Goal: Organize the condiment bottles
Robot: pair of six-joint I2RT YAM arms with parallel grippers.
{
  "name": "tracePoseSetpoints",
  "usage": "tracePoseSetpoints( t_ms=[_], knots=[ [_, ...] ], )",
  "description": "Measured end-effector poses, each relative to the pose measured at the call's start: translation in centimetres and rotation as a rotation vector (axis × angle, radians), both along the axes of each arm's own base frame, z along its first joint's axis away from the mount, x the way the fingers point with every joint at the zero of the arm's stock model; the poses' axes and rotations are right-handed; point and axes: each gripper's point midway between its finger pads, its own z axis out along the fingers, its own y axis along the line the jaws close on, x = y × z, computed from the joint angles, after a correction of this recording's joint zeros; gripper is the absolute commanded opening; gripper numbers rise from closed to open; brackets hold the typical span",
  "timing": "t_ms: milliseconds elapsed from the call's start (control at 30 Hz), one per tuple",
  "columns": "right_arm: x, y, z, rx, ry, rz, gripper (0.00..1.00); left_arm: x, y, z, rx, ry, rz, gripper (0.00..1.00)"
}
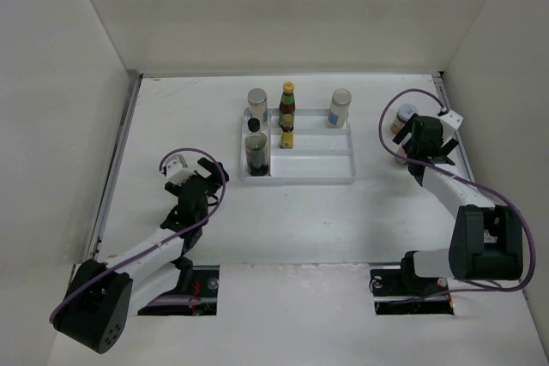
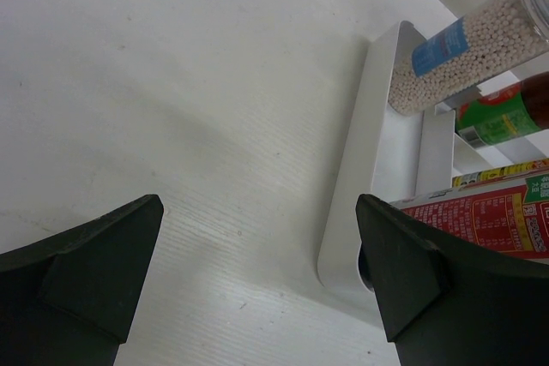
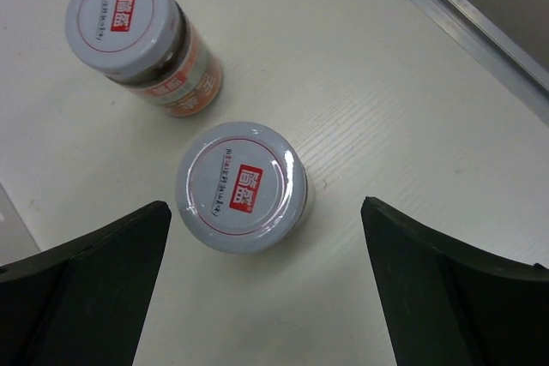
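The nearer jar's pale lid [image 1: 402, 152] [image 3: 242, 188] is still below the fingers of my open right gripper, and the other jar stands farther away. My right gripper will move down around that lid next.
The white divided tray [image 1: 326, 169] holds several condiment bottles: a red sauce bottle with a yellow cap [image 1: 287, 100], a small yellow one [image 1: 286, 139], a dark jar [image 1: 256, 153], a grey-capped jar [image 1: 257, 102] and a white-capped jar [image 1: 340, 107]. At the right, my right gripper [image 1: 425, 139] hangs open above two pale-lidded jars. One jar [image 3: 243, 186] stands between and just ahead of the fingers [image 3: 103, 280]; the other [image 3: 120, 15] stands farther off. My left gripper [image 1: 193, 182] is open and holds nothing, left of the tray's near corner [image 2: 369, 177].
In the left wrist view a jar of white beads [image 2: 463, 49], a green-labelled bottle [image 2: 506, 113] and a red-labelled bottle [image 2: 489, 216] crowd the tray's left end. A metal rail [image 3: 480, 23] runs along the table's right edge near the jars. White walls enclose the table.
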Motion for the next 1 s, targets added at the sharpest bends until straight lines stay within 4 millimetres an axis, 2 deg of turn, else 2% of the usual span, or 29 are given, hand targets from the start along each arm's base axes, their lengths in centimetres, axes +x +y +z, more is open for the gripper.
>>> tracePoseSetpoints(
  t_ms=[133, 267, 433, 567, 667, 800, 900, 1000],
  knots=[
    [0.9, 0.4, -0.4, 0.027, -0.015, 0.031, 1.0, 0.1, -0.1, 0.0, -0.002, -0.001, -0.001, 1.0],
    [1.4, 0.6, -2.1, 0.044, 0.022, 0.045, 0.99, 0.1, -0.2, -0.1, -0.008, 0.0, -0.008, 1.0],
    [1.6, 0.3, -3.9, 0.055, 0.065, 0.042, 0.78, -0.1, -0.2, -0.4, -0.008, 0.005, -0.015, 1.0],
    [1.9, 0.0, -3.9, 0.044, 0.062, 0.036, 0.59, -0.1, -0.3, -0.6, -0.008, 0.012, -0.018, 1.0],
    [2.1, 0.1, -3.9, 0.035, 0.058, 0.035, 0.5, -0.1, -0.3, -0.6, -0.011, 0.012, -0.02, 1.0],
    [2.0, 0.9, -3.9, 0.006, 0.061, 0.054, 0.49, -0.1, -0.4, -0.7, -0.011, 0.013, -0.021, 1.0],
    [1.6, 2.4, -3.6, -0.011, 0.059, 0.097, 0.49, -0.1, -0.4, -0.6, -0.013, 0.012, -0.023, 1.0],
    [1.4, 4.5, -2.2, -0.024, 0.029, 0.154, 0.5, -0.1, -0.5, -0.7, -0.014, 0.013, -0.025, 1.0]
  ],
)
